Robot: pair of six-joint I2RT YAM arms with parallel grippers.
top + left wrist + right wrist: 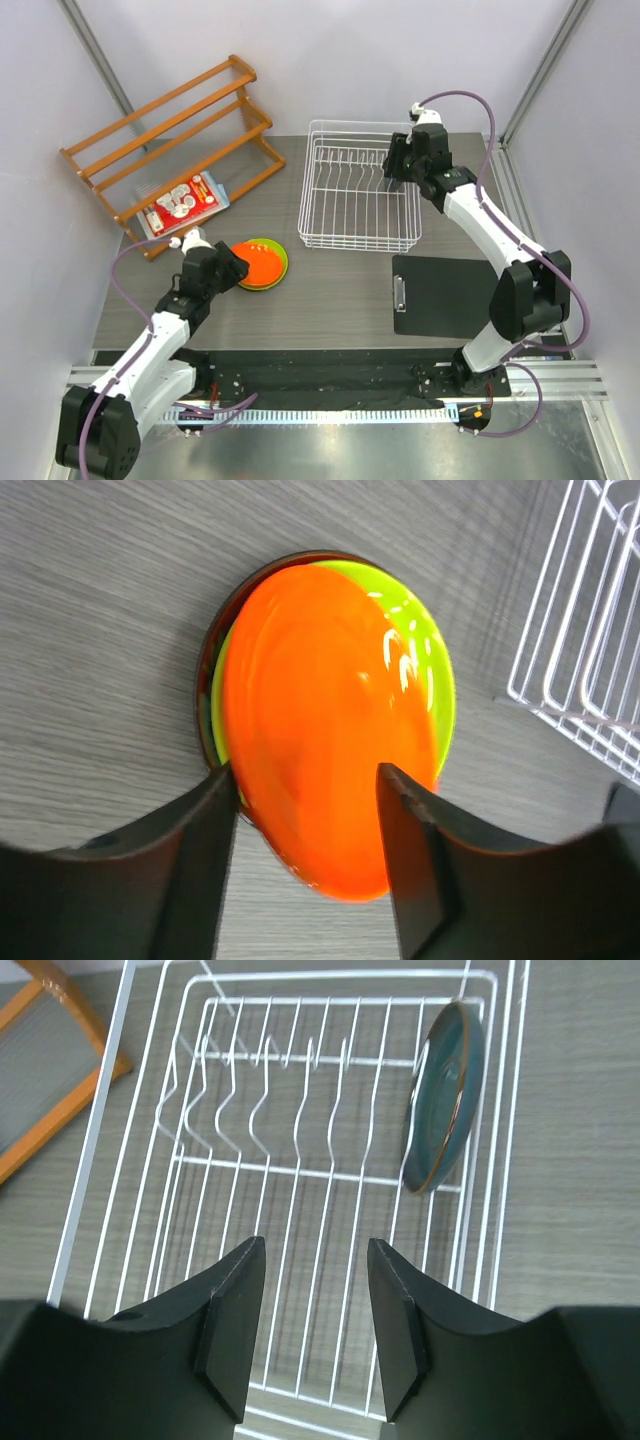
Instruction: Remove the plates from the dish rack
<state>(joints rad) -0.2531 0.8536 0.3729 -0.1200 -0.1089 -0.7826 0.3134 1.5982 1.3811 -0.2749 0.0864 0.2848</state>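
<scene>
The upper rim of the dark teal plate will be between my right gripper's open fingers next, as I will lower them astride it.
The orange plate [320, 730] lies on the lime green plate [430, 650], with the dark red plate's rim [207, 680] showing under them. The stack [262, 262] sits on the table left of the white dish rack [358, 190]. My left gripper [305, 780] is open, its fingers on either side of the orange plate's near edge; it also shows in the top view [237, 268]. The dark teal plate [445, 1095] stands upright between prongs at the rack's right end. My right gripper [315, 1250] is open and empty above the rack [300, 1170], and hides the teal plate in the top view [397, 165].
An orange-brown wooden shelf [170, 140] stands at the back left, with a red and white package [183, 203] by its foot. A black clipboard [445, 295] lies in front of the rack on the right. The rack's corner [590, 630] is right of the stack.
</scene>
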